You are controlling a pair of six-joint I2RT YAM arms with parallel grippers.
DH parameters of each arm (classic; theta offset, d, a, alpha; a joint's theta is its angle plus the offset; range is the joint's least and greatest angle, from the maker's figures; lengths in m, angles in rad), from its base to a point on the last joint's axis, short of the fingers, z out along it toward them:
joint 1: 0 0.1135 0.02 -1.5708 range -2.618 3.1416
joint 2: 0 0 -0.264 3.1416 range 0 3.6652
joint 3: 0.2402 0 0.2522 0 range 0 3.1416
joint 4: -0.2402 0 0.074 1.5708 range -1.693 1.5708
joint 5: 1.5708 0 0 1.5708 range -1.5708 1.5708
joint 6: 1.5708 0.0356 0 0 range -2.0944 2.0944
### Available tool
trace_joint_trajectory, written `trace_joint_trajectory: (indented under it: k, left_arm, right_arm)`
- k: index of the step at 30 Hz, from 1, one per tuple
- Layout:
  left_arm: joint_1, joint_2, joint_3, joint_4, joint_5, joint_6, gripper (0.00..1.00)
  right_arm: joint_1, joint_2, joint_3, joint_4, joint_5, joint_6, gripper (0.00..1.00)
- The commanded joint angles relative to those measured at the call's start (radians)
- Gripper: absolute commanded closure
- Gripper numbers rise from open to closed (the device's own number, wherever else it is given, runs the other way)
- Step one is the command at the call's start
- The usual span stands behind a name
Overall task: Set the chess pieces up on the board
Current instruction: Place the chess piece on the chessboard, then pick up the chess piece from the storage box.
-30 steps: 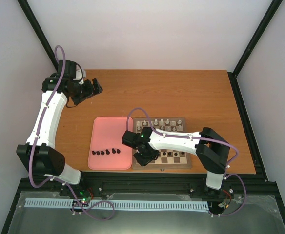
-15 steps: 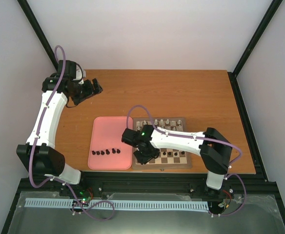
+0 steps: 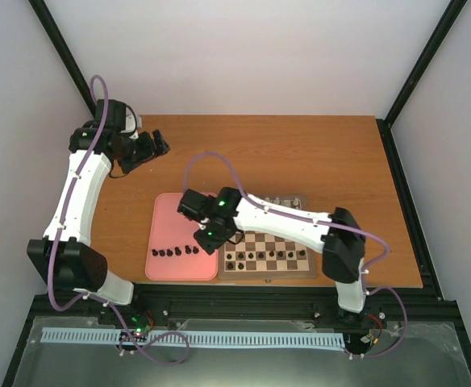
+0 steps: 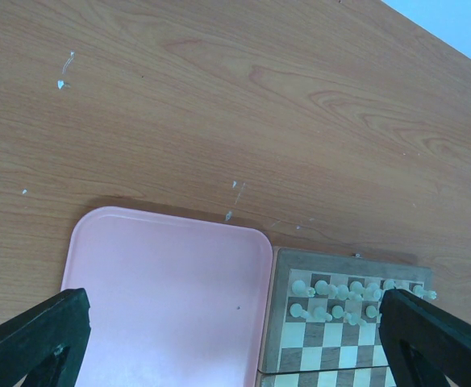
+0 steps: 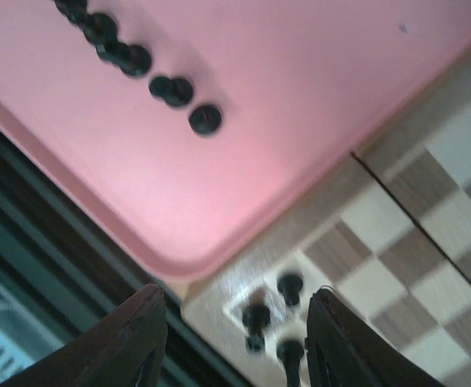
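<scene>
The robot's right gripper needs to move over the tray next and down onto the black end piece of the row, the one nearest the board, because that piece has open tray (image 3: 179, 218) (image 5: 272, 97) beside it.
The board (image 3: 268, 275) lies near the table's front edge, with black chess pieces (image 3: 265, 258) along its near rows and white pieces (image 3: 277, 200) on the far rows. Several more black chess pieces (image 3: 177, 251) lie in a row on the pink tray (image 3: 179, 218). My right gripper (image 3: 211, 236) hovers open over the seam between tray and board, nothing between its fingers. In the right wrist view three black pieces (image 5: 289, 284) stand on the board's corner below the right gripper (image 5: 235, 339), and loose ones (image 5: 171, 90) lie on the tray. My left gripper (image 3: 151, 145) stays open, far back left.
The left wrist view looks down on the tray's (image 4: 163, 298) bare far half, the board (image 4: 316, 347) and its white pieces (image 4: 340, 290). A black frame rail (image 3: 243, 302) runs just beyond the table's front edge. Bare wooden tabletop (image 3: 300, 153) lies behind the board.
My right gripper has opened and moved left and back from the board's near-left corner toward the tray. The left arm has not moved.
</scene>
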Motion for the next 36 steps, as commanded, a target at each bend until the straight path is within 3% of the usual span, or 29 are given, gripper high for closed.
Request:
trace_joint_trajectory:
  k: [1,21,29,36]
  left_arm:
    - [-0.006,-0.030,0.028,0.007,0.004,0.011,0.00]
    - [-0.006,-0.019,0.031,0.005,0.004,0.015,0.00]
    - [-0.005,-0.012,0.034,0.004,-0.001,0.016,0.00]
    - [-0.004,-0.008,0.034,0.001,-0.011,0.021,0.00]
  right_arm:
    - [-0.006,0.136,0.103,0.058,-0.051,-0.092,0.51]
    - [-0.064,0.332,0.172,0.138,-0.268,-0.180,0.55]
    - [-0.064,0.394,0.233,0.109,-0.257,-0.199,0.56]
    - [-0.067,0.432,0.279,0.076,-0.250,-0.213,0.63]
